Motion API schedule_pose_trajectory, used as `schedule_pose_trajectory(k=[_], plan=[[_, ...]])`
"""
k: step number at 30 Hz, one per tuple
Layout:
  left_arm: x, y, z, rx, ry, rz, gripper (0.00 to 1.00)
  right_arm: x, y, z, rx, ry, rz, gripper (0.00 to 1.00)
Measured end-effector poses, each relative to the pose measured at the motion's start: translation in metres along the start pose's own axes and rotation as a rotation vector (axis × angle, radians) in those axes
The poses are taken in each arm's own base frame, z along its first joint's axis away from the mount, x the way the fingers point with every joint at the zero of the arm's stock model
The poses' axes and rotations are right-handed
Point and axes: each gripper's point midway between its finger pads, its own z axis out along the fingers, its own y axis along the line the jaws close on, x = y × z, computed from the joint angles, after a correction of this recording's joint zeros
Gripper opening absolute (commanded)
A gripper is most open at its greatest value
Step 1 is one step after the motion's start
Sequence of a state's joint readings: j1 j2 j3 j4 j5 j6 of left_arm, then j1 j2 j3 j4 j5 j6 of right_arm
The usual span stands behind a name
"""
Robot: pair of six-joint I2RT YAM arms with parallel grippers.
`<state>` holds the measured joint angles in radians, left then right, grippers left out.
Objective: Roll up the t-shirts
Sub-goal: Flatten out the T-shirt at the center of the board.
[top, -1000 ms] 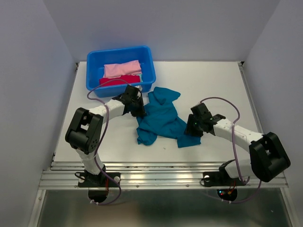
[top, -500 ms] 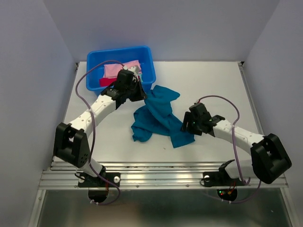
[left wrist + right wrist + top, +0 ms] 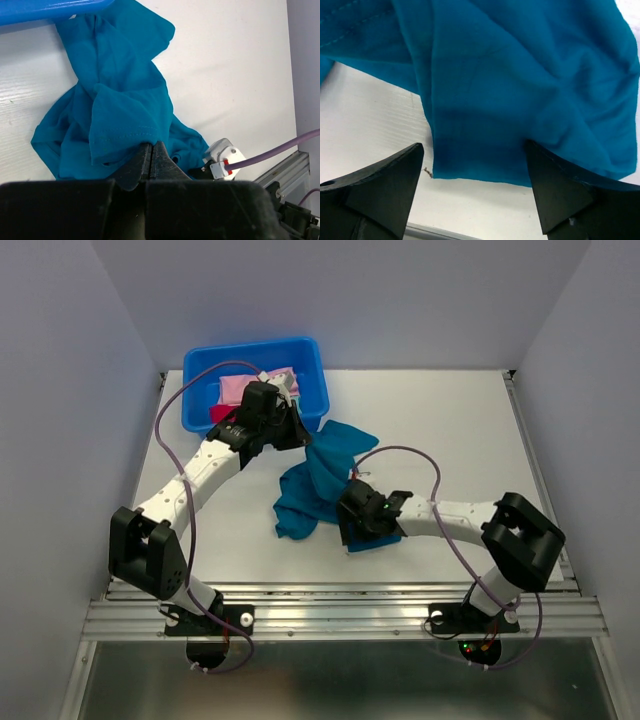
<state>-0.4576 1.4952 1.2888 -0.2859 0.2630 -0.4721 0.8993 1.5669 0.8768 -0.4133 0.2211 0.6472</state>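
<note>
The teal t-shirt lies crumpled. My left gripper needs to go up, then to the right in the top view and down, and let go of the t-shirt's hemmed fold while still well above the table.
A crumpled teal-blue t-shirt (image 3: pixel 318 478) lies on the white table in front of the tub. My left gripper (image 3: pixel 293 432) sits by the tub's front right corner. In the left wrist view it (image 3: pixel 151 150) is shut on a hemmed fold of the teal t-shirt (image 3: pixel 120 105). My right gripper (image 3: pixel 355 528) hovers at the shirt's near edge. In the right wrist view it (image 3: pixel 475 175) is open, and the teal cloth's (image 3: pixel 520 85) bottom hem lies between its fingers (image 3: pixel 385 185). Pink (image 3: pixel 238 388) and red (image 3: pixel 222 414) bundles lie in the tub, partly hidden by the left arm.
The rigid blue tub (image 3: pixel 200 365) stands at the back left of the table (image 3: pixel 450 430). The table's near edge with a metal rail (image 3: pixel 340 615) runs just in front of the right gripper. Purple cables loop over both arms.
The left gripper has lifted its fold of the teal shirt up. The right gripper slid left along the shirt's near edge and opened wide.
</note>
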Motion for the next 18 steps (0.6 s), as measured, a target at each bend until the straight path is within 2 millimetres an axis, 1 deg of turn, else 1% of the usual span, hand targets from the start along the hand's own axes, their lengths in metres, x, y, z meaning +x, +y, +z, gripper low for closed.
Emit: schedule_pose_trajectory(k=[2,3,5,6,8,11,13,14,15,16,17,18], plan=[[0.001,0.0,0.0,0.0,0.004,0.0,0.0,0.001,0.005,0.005,0.023,0.0,-0.027,0.65],[0.001,0.0,0.0,0.001,0.005,-0.001,0.0,-0.003,0.009,0.007,0.029,-0.011,-0.029,0.49],[0.001,0.0,0.0,0.002,0.006,0.0,0.0,-0.009,0.012,0.013,0.054,-0.03,-0.02,0.3],[0.001,0.0,0.0,0.001,0.006,0.0,0.0,-0.013,0.011,0.016,0.073,-0.041,-0.013,0.15],[0.002,0.001,-0.001,-0.005,0.011,-0.002,0.0,-0.02,0.009,0.018,0.106,-0.063,0.003,0.01],[0.002,0.002,-0.003,-0.021,0.015,0.001,0.0,-0.027,0.004,0.018,0.146,-0.09,0.01,0.01],[-0.007,0.0,-0.009,-0.03,0.006,0.009,0.0,-0.031,-0.001,0.012,0.166,-0.106,0.003,0.01],[-0.013,-0.001,-0.012,-0.033,-0.005,0.014,0.0,-0.036,-0.003,0.004,0.169,-0.123,-0.006,0.01],[-0.024,-0.006,-0.018,-0.032,-0.026,0.02,0.0,-0.039,-0.003,-0.001,0.167,-0.133,-0.013,0.01],[-0.035,-0.01,-0.024,-0.03,-0.048,0.028,0.0,-0.047,-0.002,-0.013,0.154,-0.161,-0.019,0.01],[-0.047,-0.015,-0.03,-0.028,-0.069,0.035,0.0,-0.056,-0.001,-0.026,0.136,-0.191,-0.028,0.01],[-0.065,-0.021,-0.039,-0.022,-0.114,0.045,0.0,-0.069,0.002,-0.044,0.107,-0.237,-0.031,0.01]])
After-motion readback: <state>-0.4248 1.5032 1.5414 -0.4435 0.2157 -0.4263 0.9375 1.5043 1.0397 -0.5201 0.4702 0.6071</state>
